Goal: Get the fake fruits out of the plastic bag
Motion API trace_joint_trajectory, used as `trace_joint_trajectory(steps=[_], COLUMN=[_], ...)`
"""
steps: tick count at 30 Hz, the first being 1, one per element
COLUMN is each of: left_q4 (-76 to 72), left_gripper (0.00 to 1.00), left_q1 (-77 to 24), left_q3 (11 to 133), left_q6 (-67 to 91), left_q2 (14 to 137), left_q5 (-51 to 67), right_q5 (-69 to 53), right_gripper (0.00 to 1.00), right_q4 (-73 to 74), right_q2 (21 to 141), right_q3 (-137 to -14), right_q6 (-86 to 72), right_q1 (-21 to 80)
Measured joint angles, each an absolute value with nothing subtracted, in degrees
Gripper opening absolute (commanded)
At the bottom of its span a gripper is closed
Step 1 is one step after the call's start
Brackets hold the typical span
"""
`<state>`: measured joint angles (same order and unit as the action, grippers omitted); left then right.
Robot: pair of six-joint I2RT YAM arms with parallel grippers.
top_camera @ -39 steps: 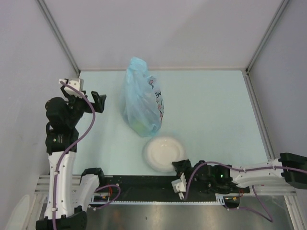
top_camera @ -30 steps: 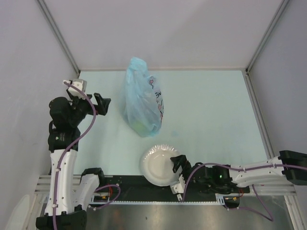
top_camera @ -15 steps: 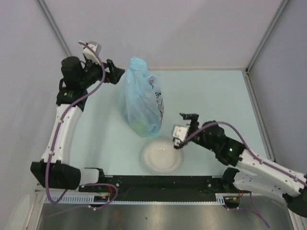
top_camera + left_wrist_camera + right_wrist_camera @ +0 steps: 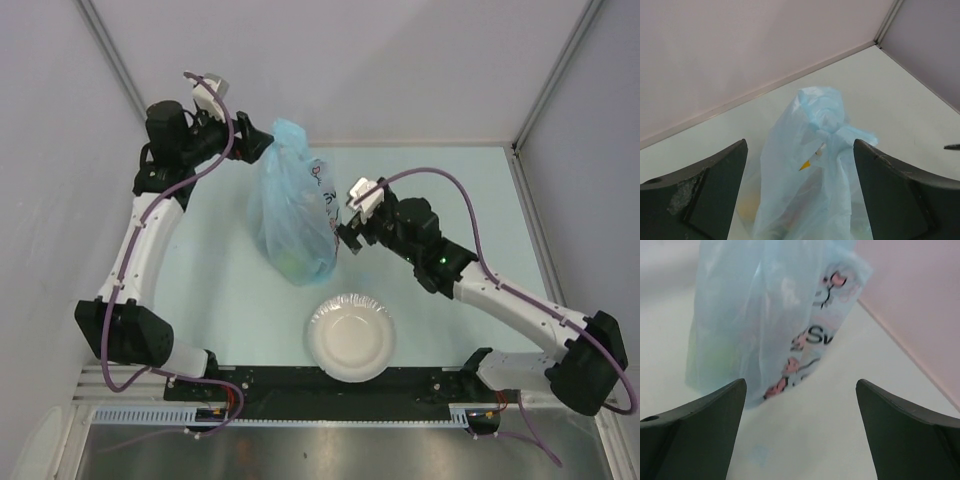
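Note:
Next, the left gripper slides slightly back and sideways onto the bag's upper edge and closes, since that edge lies to the gripper's right in the top view.
The plastic bag (image 4: pixel 293 205), light blue with a pink-and-dark print, stands at the back middle of the table with its top tied. The fake fruits show only as dim shapes through it: a green patch (image 4: pixel 296 264) near its bottom and a yellowish one (image 4: pixel 747 207). My left gripper (image 4: pixel 258 146) hovers open at the bag's knotted top (image 4: pixel 822 111). In the left wrist view, the left gripper (image 4: pixel 800 144) has the bag (image 4: pixel 805 200) showing between its spread fingers. My right gripper (image 4: pixel 348 232) is open beside the bag's right side. In the right wrist view, the right gripper (image 4: pixel 801 384) is over bare table, just short of the bag (image 4: pixel 765 315).
A white round plate (image 4: pixel 350 337) sits near the table's front edge, in front of the bag. The enclosure's back wall (image 4: pixel 740 50) rises close behind the bag, and side walls run along both sides of the table.
The left arm swung from the left side to the bag's top. The right arm rose from the front edge by the plate to the bag's right side. The plate shifted slightly.

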<state>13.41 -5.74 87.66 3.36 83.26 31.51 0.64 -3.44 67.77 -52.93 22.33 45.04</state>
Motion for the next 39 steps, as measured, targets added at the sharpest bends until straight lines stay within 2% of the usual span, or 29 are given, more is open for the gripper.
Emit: trace_joint_trajectory(steps=[7,9,10,12,13,24,32,35,36,38,39], left_q4=[14.57,15.25,15.53,15.92,16.29,22.52,24.8,25.3,25.54,25.87,26.0], left_gripper=[0.77,0.71,0.49,0.15,0.0,0.0,0.0,0.0,0.0,0.0,0.0], left_q1=[-7.92,-9.04,-9.39,-10.2,-10.44,-10.76,-10.76,-10.76,-10.76,-10.76,-10.76], left_q3=[88.09,87.94,87.83,86.87,86.02,75.16,74.78,74.78,74.78,74.85,75.09], left_q6=[1.41,0.32,-0.12,-1.48,-2.76,-7.66,-10.17,-10.98,-11.16,-11.7,-12.12], left_q2=[83.31,83.31,83.31,83.22,83.13,75.85,70.7,70.76,70.83,71.02,71.24], left_q5=[35.99,36.25,36.21,35.4,34.81,32.49,32.56,32.51,32.51,32.49,32.36], right_q5=[-1.52,-2.26,-2.57,-4.12,-4.86,-17.52,-22.06,-23.68,-24.08,-23.99,-23.75], right_gripper=[0.92,0.92,0.93,0.93,0.93,0.98,0.93,0.7,0.51,0.25,0.0], right_q4=[-12.05,-14.09,-14.79,-16.34,-16.95,-19.77,-17.23,-14.5,-13.39,-10.33,-9.08], right_q2=[79.81,83.9,85.36,88.82,90.24,102.21,109.4,113.71,115.07,117.58,118.83], right_q3=[-67.68,-71.2,-72.36,-75.18,-76.34,-90.37,-100.07,-104.88,-106.34,-109.47,-111.31], right_q6=[12.14,9.32,8.38,6.59,5.96,-1.85,-1.72,-1.45,-1.1,0.12,0.05], right_q1=[40.21,37.8,37.04,35.38,34.65,33.26,35.05,35.46,35.48,35.35,35.2])
